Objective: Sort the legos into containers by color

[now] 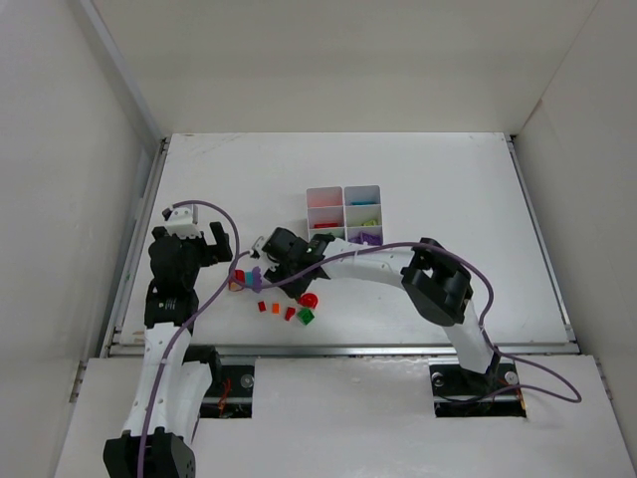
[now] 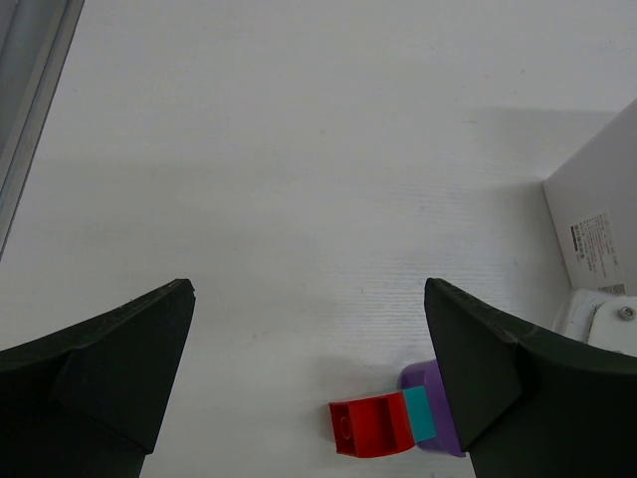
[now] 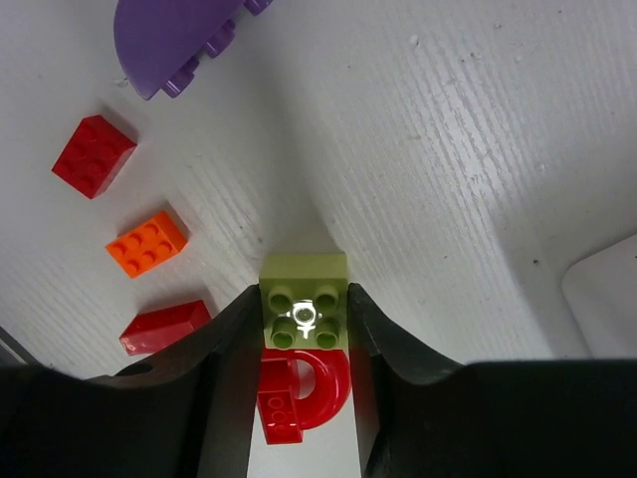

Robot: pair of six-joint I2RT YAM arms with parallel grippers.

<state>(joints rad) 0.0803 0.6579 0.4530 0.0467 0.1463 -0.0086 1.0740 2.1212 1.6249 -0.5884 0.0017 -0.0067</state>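
Note:
I should carry the matching brick up over the yellow-green compartment [image 1: 365, 218] with my right gripper to release it, as the compartment is outward of that gripper and to its right in the top view.
In the right wrist view a yellow-green lego brick [image 3: 304, 301] sits studs up between my right gripper's [image 3: 304, 292] fingers, both touching its sides just above the table. Under it lies a red arch piece [image 3: 317, 398]. To its left lie a red brick [image 3: 94, 155], an orange brick [image 3: 146, 243] and a red slope [image 3: 164, 327], with a purple piece [image 3: 174, 40] beyond. My left gripper [image 2: 309, 289] stands wide open over bare table; a red brick [image 2: 370, 426] joined to cyan [image 2: 419, 413] and purple [image 2: 426, 379] bits lies by its right finger. The white containers [image 1: 343, 189] hold sorted bits.
From above, loose legos lie near the front edge: red [image 1: 262, 307], orange [image 1: 275, 309], green [image 1: 306, 317]. The right arm [image 1: 438, 284] reaches left across the table in front of the tray. White walls enclose the table on three sides.

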